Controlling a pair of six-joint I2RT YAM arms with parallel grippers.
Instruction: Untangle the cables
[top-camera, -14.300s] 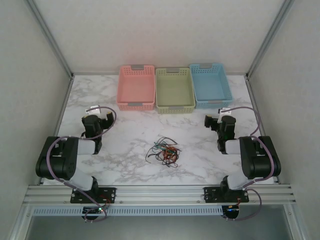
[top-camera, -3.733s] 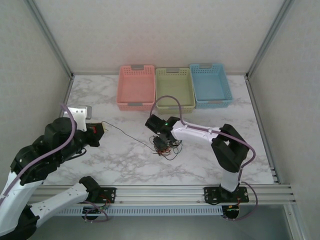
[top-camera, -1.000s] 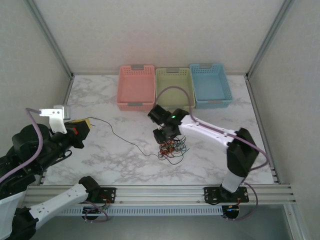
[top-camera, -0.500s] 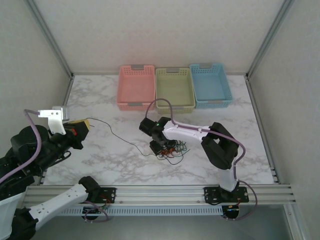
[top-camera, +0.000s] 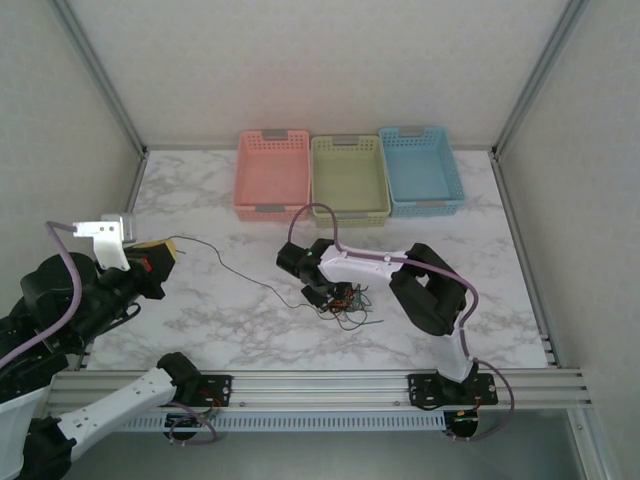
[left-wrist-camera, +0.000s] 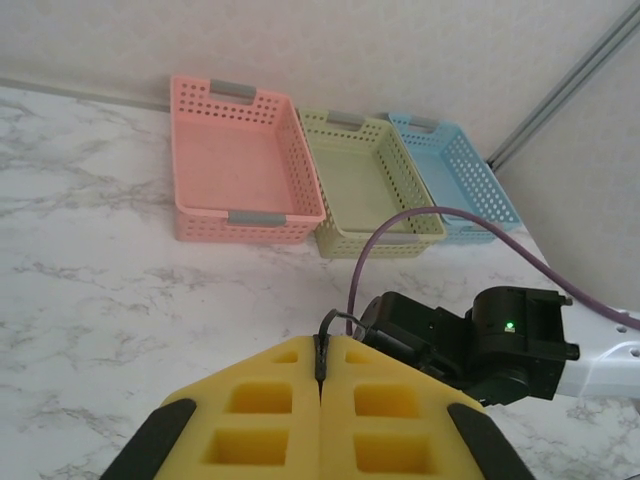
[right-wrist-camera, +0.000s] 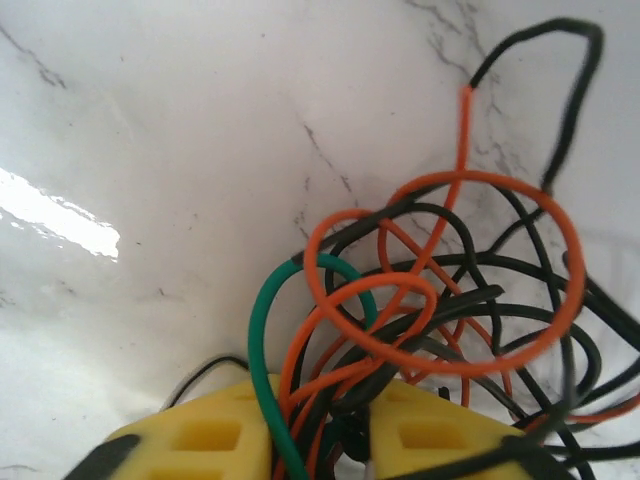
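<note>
The slack black cable needs straightening, so my right gripper should next pull the bunch of cables outward to the bare marble before the green and blue baskets and release it there.
The cables lie as a tangle (top-camera: 345, 303) of black, orange and green wires at the table's middle. My right gripper (top-camera: 318, 294) sits at the tangle's left edge. In the right wrist view its yellow pads (right-wrist-camera: 215, 440) are closed on a bunch of orange, black and green strands (right-wrist-camera: 440, 330), with a green cable (right-wrist-camera: 257, 350) curling out to the left. At the far left, raised off the table, my left gripper (top-camera: 168, 248) is shut on one end of a black cable (top-camera: 262, 285) that trails across the marble to the tangle. In the left wrist view that end (left-wrist-camera: 330, 320) pokes out between the shut pads (left-wrist-camera: 250, 400).
Three empty baskets stand in a row at the back: pink (top-camera: 272, 175), green (top-camera: 348, 180) and blue (top-camera: 420, 170). The right arm reaches left across the table's middle (top-camera: 400, 265). Aluminium frame posts and walls close in both sides.
My right gripper has dropped a little lower and leftward onto the tangle and closed on a bunch of strands. The left gripper has shut on the black cable and risen high off the table.
</note>
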